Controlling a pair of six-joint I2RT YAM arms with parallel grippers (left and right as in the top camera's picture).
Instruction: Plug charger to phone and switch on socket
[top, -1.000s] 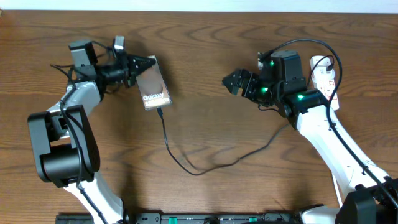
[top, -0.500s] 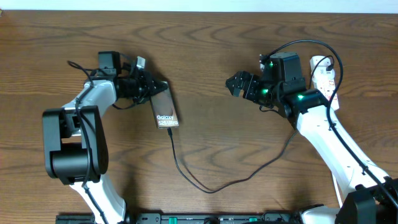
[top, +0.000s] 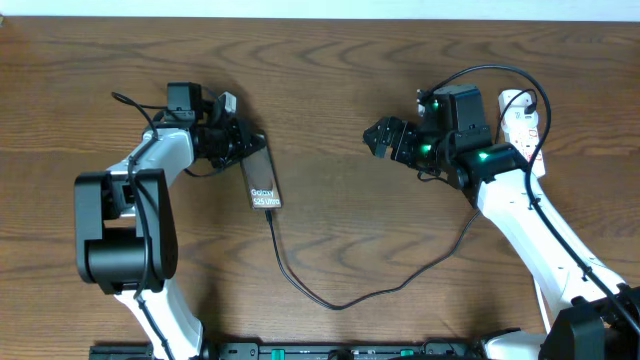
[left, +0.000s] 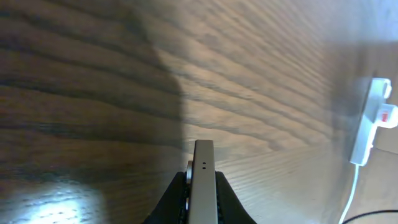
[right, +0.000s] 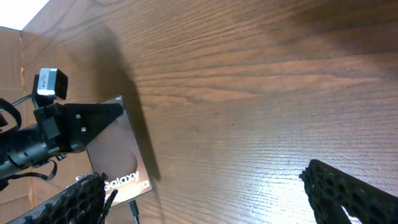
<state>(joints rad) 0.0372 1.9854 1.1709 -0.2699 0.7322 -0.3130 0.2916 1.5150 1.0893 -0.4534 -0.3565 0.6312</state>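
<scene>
I will lower the phone (top: 261, 179) with my left gripper until it rests on the tabletop below, then let go of the phone's top end, because the charger's plug meets its bottom edge.
The phone (top: 261, 179) lies left of centre, dark with white "Galaxy S25 Ultra" text, and also shows in the right wrist view (right: 118, 155). My left gripper (top: 245, 143) is shut on the phone's top end; the left wrist view shows the phone's edge (left: 203, 186) clamped between the fingers. The charger (top: 340, 300), a thin black cable, has its plug tip at the phone's bottom edge (top: 271, 211) and runs in a loop toward the right. My right gripper (top: 378, 135) is open and empty above the table at centre right. The socket (top: 521, 115), a white power strip, lies at the far right.
The right arm's body (top: 530, 230) crosses the right side of the table, over part of the socket. The left arm's base (top: 210, 357) stands at the front left. The socket also shows in the left wrist view (left: 373, 121) with its white cord.
My left gripper has lowered the phone toward the table, with only a little sideways movement, with the cable following. The right arm has barely moved.
</scene>
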